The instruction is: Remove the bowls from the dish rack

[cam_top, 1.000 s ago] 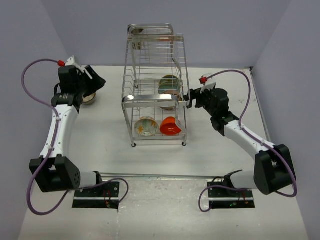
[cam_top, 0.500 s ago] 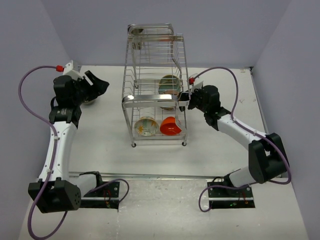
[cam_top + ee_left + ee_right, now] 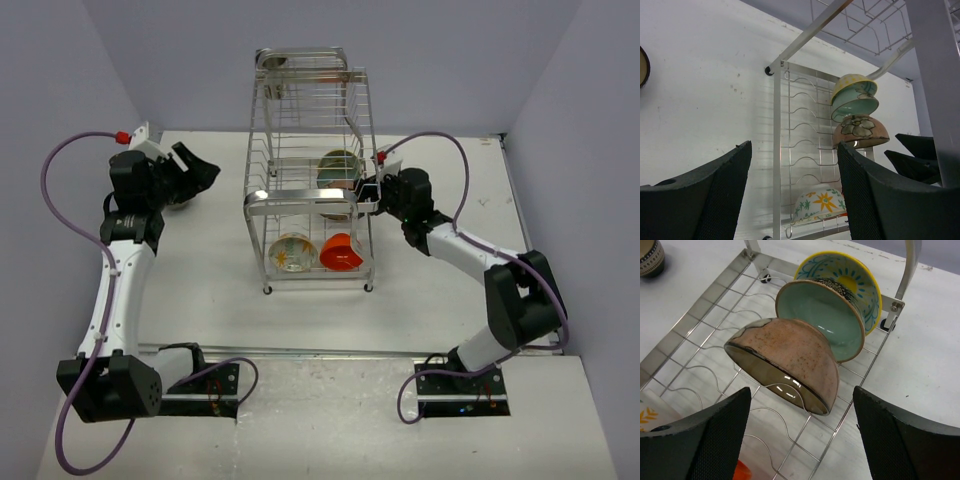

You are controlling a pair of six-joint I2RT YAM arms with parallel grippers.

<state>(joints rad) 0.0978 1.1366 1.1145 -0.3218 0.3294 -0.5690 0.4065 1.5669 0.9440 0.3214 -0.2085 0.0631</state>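
Note:
My right gripper should next turn and move onto the brown bowl's upper rim (image 3: 735,350), which slants from one finger toward the other in the wrist view.
The dish rack (image 3: 262,215) stands mid-table. On its lower tier sit a pale flower-patterned bowl (image 3: 293,252) (image 3: 822,202) and an orange-red bowl (image 3: 341,252). On the same lower tier a brown bowl (image 3: 790,360) (image 3: 861,131) leans on a teal-green bowl (image 3: 822,315), with a yellow-and-blue bowl (image 3: 855,277) behind. My right gripper (image 3: 368,195) (image 3: 801,390) is open at the rack's right side, its fingers flanking the brown bowl's lower rim without touching it. Left of the rack my left gripper (image 3: 205,170) (image 3: 794,146) is open and holds nothing.
A dark-rimmed bowl (image 3: 179,202) (image 3: 650,257) sits on the table below the left gripper. Grey walls close in the table at the back and on both sides. A metal holder (image 3: 275,78) is fixed at the rack's top.
My right gripper has moved left, up to the rack's lower tier and the brown bowl. The left gripper rose off the table bowl and moved slightly to the right.

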